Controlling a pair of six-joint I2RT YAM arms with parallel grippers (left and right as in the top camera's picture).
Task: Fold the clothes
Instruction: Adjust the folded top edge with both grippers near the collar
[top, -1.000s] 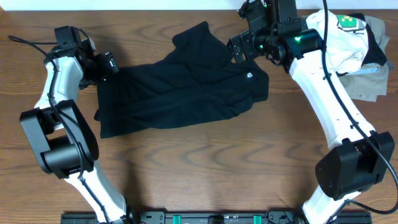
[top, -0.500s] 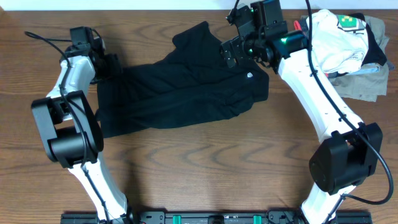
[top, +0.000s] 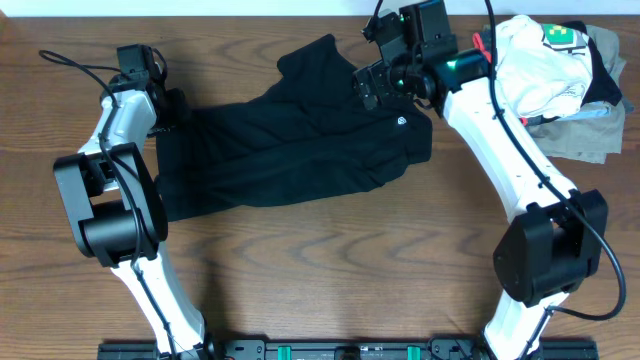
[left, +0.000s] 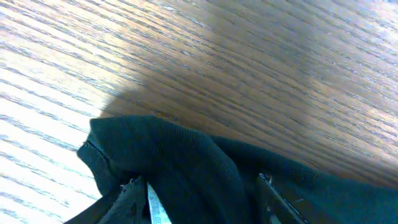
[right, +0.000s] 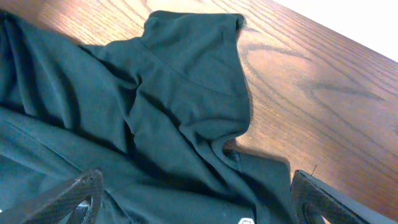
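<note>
Next, my right gripper goes outward and to the left in the overhead view, then down onto the sleeve's far corner (top: 328, 43) (right: 234, 23) beyond its open fingers.
A black shirt (top: 290, 140) lies spread and wrinkled on the wooden table, with a small white logo near its right end. My left gripper (top: 170, 105) is at the shirt's upper left corner. In the left wrist view its fingers (left: 202, 193) are closed part way on a bunched fold of the black shirt (left: 174, 155), and a white label shows beside the left finger. My right gripper (top: 375, 85) hovers over the shirt's upper right part. In the right wrist view it is wide open (right: 199, 199) and empty above the shirt (right: 186, 81) and its sleeve.
A pile of other clothes sits at the far right of the table: a white garment with a green patch (top: 540, 60) on top of a khaki one (top: 590, 135). Bare wood table (top: 330, 260) lies in front of the shirt.
My left arm has swung in, its gripper staying at the shirt's upper left corner. My right gripper has shifted a little to the left over the shirt. The shirt has barely moved.
</note>
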